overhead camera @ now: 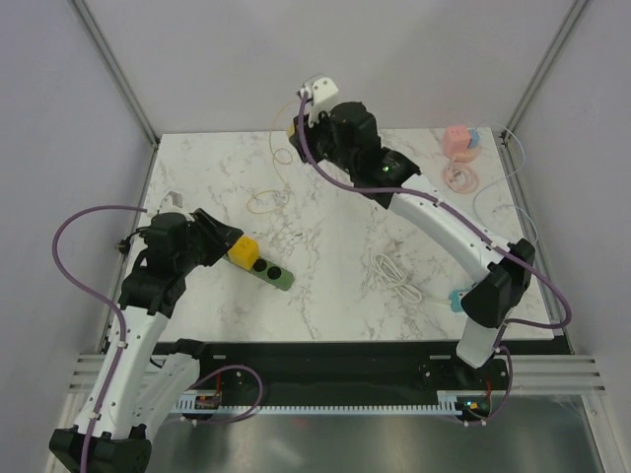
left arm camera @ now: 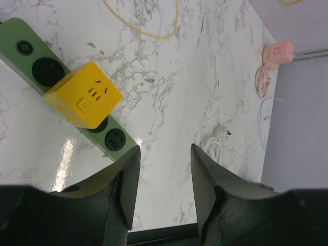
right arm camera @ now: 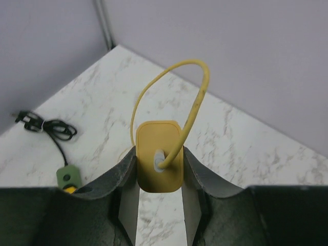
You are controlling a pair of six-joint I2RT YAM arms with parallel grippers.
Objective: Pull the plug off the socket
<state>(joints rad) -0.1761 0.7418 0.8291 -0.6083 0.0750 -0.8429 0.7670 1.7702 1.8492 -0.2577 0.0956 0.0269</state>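
Note:
The plug is apart from the power strip (overhead camera: 274, 273), so my right gripper should next move toward the pink cube, down to the bare far tabletop, and release it.
A green power strip (overhead camera: 274, 273) lies at the table's left with a yellow cube adapter (overhead camera: 243, 251) plugged into it; both also show in the left wrist view, strip (left arm camera: 11, 40) and cube (left arm camera: 84, 95). My left gripper (overhead camera: 219, 241) is open and empty, its fingertips in the air near the yellow cube (left arm camera: 164, 154). My right gripper (right arm camera: 159, 154) is shut on a flat yellow plug (right arm camera: 159, 164) and holds it above the table's far edge (overhead camera: 294, 128). The plug's yellow cable (right arm camera: 197, 92) loops up from it. The plug is apart from the strip.
A yellow cable loop (overhead camera: 264, 202) lies mid-table. A coiled white cable (overhead camera: 394, 276) lies right of centre, with a teal item (overhead camera: 455, 299) beside it. A pink cube with pink cable (overhead camera: 458, 148) sits back right. A black cord (right arm camera: 48, 128) trails from the strip.

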